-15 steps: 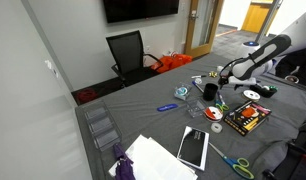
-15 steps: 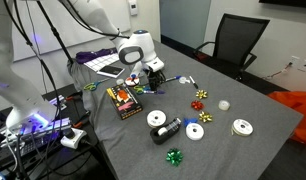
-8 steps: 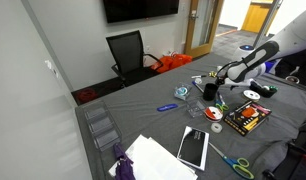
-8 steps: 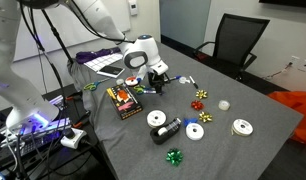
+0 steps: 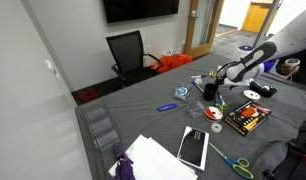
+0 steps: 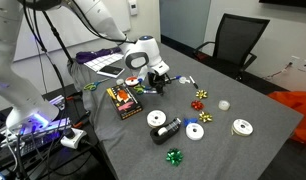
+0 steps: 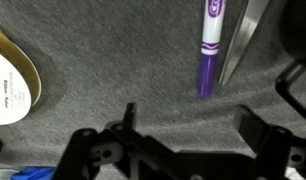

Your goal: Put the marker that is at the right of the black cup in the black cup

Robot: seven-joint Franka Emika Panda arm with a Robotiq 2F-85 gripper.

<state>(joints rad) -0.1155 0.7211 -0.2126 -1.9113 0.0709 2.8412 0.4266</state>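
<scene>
Because my open fingers hang above bare cloth, short of the marker's purple end [image 7: 206,76], I will advance my gripper over that end of the marker and lower it to close.
The purple marker [image 7: 207,48] lies on the grey table top in the wrist view, ahead of my gripper [image 7: 190,120]. The gripper is open and empty, with both fingers above bare cloth and short of the marker. A metal blade [image 7: 243,40] lies right beside the marker. The black cup [image 5: 210,91] stands just below the gripper [image 5: 222,75] in an exterior view. It is a dark shape [image 6: 157,78] next to the gripper [image 6: 143,68] in an exterior view. A dark edge at the wrist view's right side may be the cup.
A white disc [image 7: 7,76] lies at the left in the wrist view. A red and yellow book [image 6: 123,100], several ribbon spools [image 6: 194,131], bows [image 6: 201,97], a black cylinder [image 6: 158,122] and scissors [image 5: 233,160] lie around. A tablet [image 5: 193,147] and papers [image 5: 153,160] lie near one table end.
The arm dipped slightly toward the table a second ago and has held nearly still since. Nothing was grasped or moved.
</scene>
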